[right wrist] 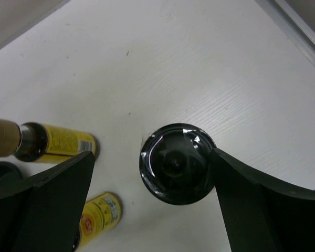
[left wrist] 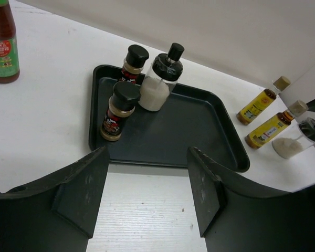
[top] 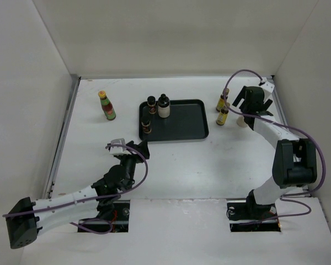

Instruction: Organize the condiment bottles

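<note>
The robot's right gripper has to move away from the amber bottles next, then go down around the second white bottle's cap, which is nearer one finger, and close.
A black tray [top: 182,130] holds two short dark jars [top: 151,102] [top: 147,126] and a white black-capped bottle [top: 164,106]. The red bottle [top: 106,105] with a yellow cap stands left of the tray. Two slim amber-yellow bottles [top: 223,102] [top: 223,115] stand right of it. My right gripper [top: 245,109] is open above the second white bottle [top: 241,121]. In the right wrist view its black cap [right wrist: 177,163] sits between the jaws of this gripper [right wrist: 152,157]; the right finger [right wrist: 252,199] overlaps its edge, still above it, and the left is apart. My left gripper [left wrist: 147,184] is open and empty before the tray [left wrist: 199,131].
White walls enclose the table on the left, back and right. A metal rail [top: 63,132] runs along the left edge. The amber bottles [right wrist: 58,142] [right wrist: 97,215] stand close to my right gripper's left finger [right wrist: 42,205].
</note>
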You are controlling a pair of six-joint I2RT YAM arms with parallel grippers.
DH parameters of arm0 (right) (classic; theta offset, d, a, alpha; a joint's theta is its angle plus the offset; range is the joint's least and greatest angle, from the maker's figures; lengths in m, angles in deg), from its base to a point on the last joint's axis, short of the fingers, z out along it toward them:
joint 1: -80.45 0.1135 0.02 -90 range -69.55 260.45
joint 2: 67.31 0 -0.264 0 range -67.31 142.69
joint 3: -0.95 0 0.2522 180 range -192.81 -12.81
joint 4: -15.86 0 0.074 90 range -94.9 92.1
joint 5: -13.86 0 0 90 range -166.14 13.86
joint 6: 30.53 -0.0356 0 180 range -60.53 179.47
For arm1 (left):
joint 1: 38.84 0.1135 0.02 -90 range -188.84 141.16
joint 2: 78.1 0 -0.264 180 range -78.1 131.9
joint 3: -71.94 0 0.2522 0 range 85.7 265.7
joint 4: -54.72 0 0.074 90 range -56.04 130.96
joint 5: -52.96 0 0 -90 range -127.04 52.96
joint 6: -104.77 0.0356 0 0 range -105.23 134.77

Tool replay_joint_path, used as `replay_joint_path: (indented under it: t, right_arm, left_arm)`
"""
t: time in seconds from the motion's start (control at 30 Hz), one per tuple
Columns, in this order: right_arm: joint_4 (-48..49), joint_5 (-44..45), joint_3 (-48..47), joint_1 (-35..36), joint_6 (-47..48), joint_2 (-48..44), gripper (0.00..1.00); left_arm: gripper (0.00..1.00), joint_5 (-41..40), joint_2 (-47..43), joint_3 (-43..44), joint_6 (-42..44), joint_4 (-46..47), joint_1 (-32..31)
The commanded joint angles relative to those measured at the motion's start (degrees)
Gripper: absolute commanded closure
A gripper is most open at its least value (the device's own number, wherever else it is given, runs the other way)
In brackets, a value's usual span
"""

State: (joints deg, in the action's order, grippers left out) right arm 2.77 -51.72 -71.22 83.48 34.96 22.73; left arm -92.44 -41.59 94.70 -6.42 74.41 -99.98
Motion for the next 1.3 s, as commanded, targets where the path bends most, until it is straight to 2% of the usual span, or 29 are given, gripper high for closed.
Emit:
replay_joint_path:
  t: [0.0,0.13,0.27,0.4,0.57,0.8,0.93,1.03,1.1,1.13,1.2,1.27]
  right_arm:
    - [0.92,-0.61,-2.76,-1.14,-1.06,3.38,0.03]
    - [1.35,0.35,-2.15,-1.49,-1.68,3.83,0.06]
    - [5.65,4.13,2.33,-1.23,-1.51,-1.87,0.07]
    - [5.14,6.07,2.52,-1.31,-0.19,-4.96,0.06]
    - [4.43,9.06,2.95,-1.23,0.96,-4.35,0.03]
    - [4.52,5.73,3.13,-1.58,-0.36,-0.4,0.03]
    - [4.7,1.07,1.29,-2.28,-1.5,2.76,0.06]
    - [4.6,0.27,0.23,-2.46,-2.2,4.18,0.19]
    - [4.87,0.8,0.4,-2.55,-2.9,3.57,0.37]
    - [5.04,1.67,0.84,-2.63,-3.17,2.43,0.42]
    - [6.71,4.56,2.77,-2.46,-3.35,-1.77,0.5]
    - [8.47,7.12,4.53,-2.46,-2.82,-6.87,0.51]
  left_arm:
    - [0.41,0.29,-0.74,-0.12,0.01,3.2,0.54]
    - [0.41,0.73,-0.92,-0.21,0.01,3.2,1.08]
    - [0.41,0.81,-0.39,-0.21,-0.17,3.29,1.42]
    - [0.41,0.64,-0.13,-0.03,-0.26,3.37,0.81]
    - [0.41,0.56,-0.91,-0.03,-0.08,3.46,0.28]
    - [0.41,0.9,-0.74,0.06,-0.17,3.46,-0.07]
    - [0.41,0.9,-0.21,0.23,-0.25,3.46,-0.16]
    - [0.4,0.73,0.49,0.15,-0.26,3.72,0.37]
    - [0.4,0.9,0.75,0.15,-0.26,3.73,0.55]
    - [0.4,0.82,0.75,0.15,-0.34,3.81,0.28]
    - [0.4,0.73,1.28,0.06,-0.34,4.25,0.46]
    - [0.4,0.9,1.89,0.06,-0.34,4.52,0.72]
